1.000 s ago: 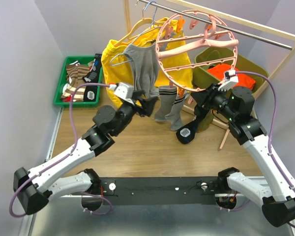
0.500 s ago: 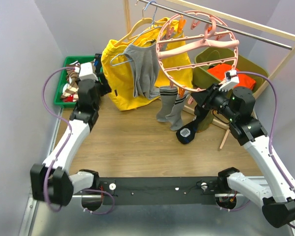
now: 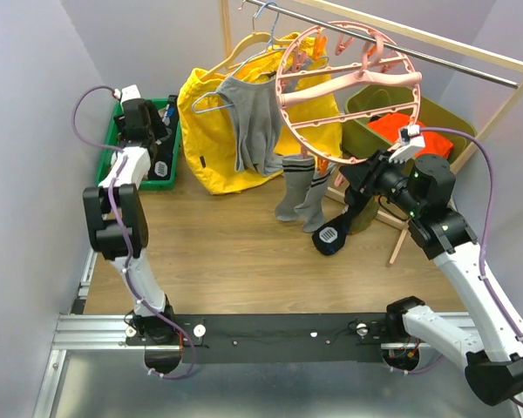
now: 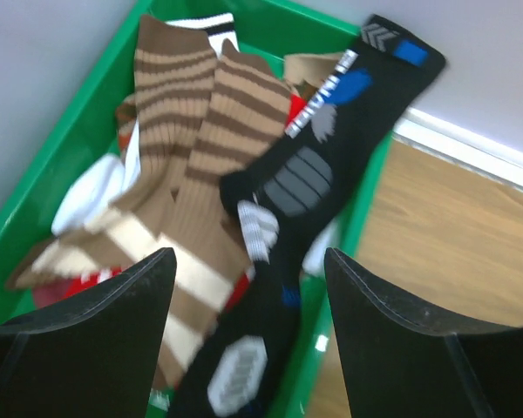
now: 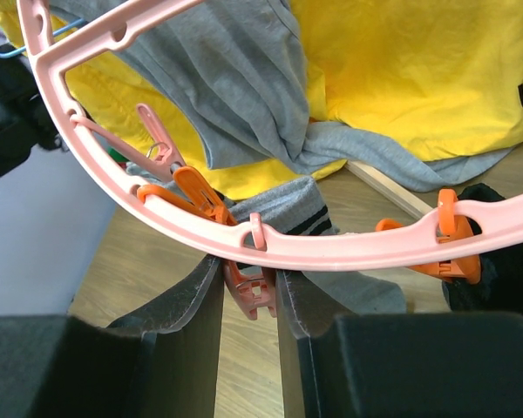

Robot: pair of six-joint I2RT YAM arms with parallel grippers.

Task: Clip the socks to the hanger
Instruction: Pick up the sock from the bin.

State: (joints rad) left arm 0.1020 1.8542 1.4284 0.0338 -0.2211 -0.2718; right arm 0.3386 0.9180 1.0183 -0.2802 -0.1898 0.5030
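Note:
The black sock's bent edge juts out over the striped socks at the bend, so my left gripper needs to lower into the green bin (image 4: 78,131) onto that edge.
The pink ring hanger (image 3: 349,87) hangs from the rail, its rim crossing the right wrist view (image 5: 349,248). Two grey socks (image 3: 298,187) and a black sock with a white patch (image 3: 329,233) hang from its lower clips. My right gripper (image 3: 356,177) is shut on a pink clip (image 5: 248,292) under the rim, beside an orange clip (image 5: 196,196) that holds a grey sock (image 5: 288,205). My left gripper (image 3: 150,131) is open and empty (image 4: 248,261) over the green bin (image 4: 78,131), just above a black sock with grey, white and blue patches (image 4: 305,183).
Brown-and-white striped socks (image 4: 192,148) lie in the green bin (image 3: 113,165) beside the black one. A yellow jacket (image 3: 209,113) and grey shirt (image 3: 257,122) hang on coat hangers. An olive bin with orange cloth (image 3: 401,126) stands behind the wooden rack (image 3: 506,109).
My left arm has swung from the middle of the table to the far left and now reaches over the green bin. The right arm has not moved.

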